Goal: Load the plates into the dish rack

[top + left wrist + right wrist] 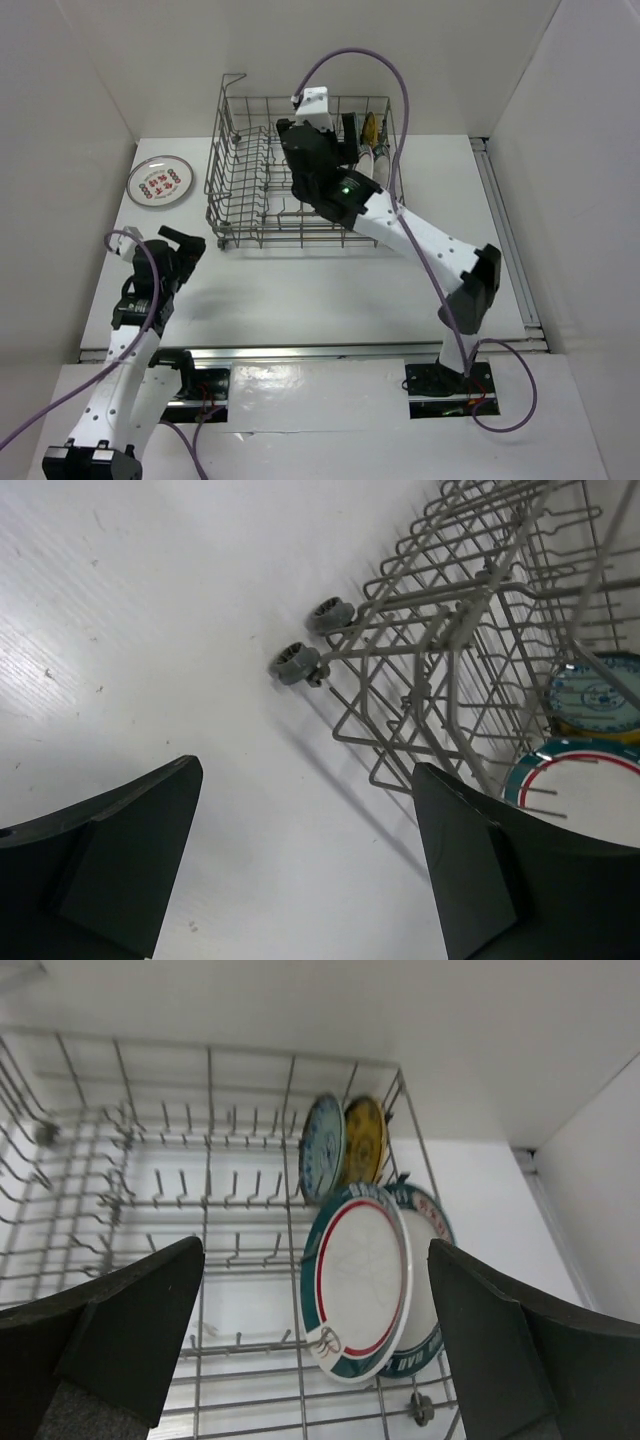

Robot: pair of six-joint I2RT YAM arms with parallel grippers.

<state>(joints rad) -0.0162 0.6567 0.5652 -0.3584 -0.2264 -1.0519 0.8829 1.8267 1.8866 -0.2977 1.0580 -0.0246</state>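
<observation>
The red-marked plate's near rim is below and outward of my left gripper, and this plate is still outside the rack. My left gripper will move outward and down to that rim next.
The grey wire dish rack stands at the back of the table. Four plates stand on edge at its right end: teal-blue patterned, yellow, white with teal rim, and behind it white with dark blue lettered rim. The white plate with red marks lies flat on the table left of the rack. My right gripper is open and empty above the rack, just left of the standing plates. My left gripper is open and empty over bare table by the rack's front left corner.
Two grey wheels stick out from the rack's side near the left gripper. White walls close in the table on the left, back and right. A metal rail runs along the right edge.
</observation>
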